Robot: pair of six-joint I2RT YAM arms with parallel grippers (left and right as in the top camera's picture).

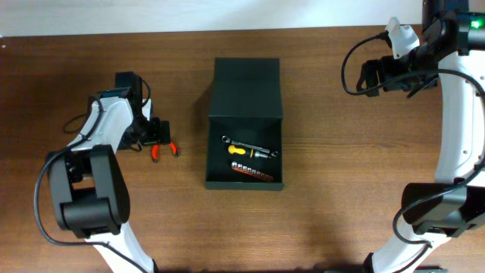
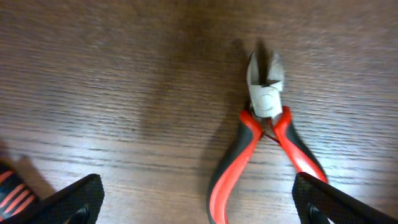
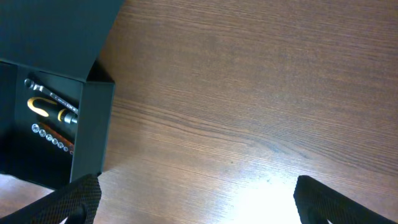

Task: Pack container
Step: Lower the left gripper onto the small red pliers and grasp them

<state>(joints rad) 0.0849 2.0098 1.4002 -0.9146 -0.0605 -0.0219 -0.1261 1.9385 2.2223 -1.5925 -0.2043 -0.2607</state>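
Observation:
I should next lower the fingers of my left gripper around the pliers' handle nearer the striped object (image 1: 154, 153) (image 2: 232, 174) below it and close them, because the spread handles leave a gap.
The dark green container (image 1: 245, 182) stands open at mid table, its flap lid (image 1: 245, 87) folded back. Inside lie a yellow-handled tool (image 1: 244, 149) and a strip of bits (image 1: 251, 172); both also show in the right wrist view (image 3: 48, 107). Red-handled cutting pliers (image 1: 161, 149) lie on the table left of the container. My left gripper (image 1: 155, 136) is open, its fingers straddling the pliers' handles (image 2: 261, 158) without touching them. My right gripper (image 1: 369, 78) is open and empty, raised at the far right, away from the container (image 3: 87, 118).
The wooden table (image 1: 341, 174) extends on all sides. Both arm bases sit at the front left and front right. An orange-striped object (image 2: 12, 190) shows at the left edge of the left wrist view.

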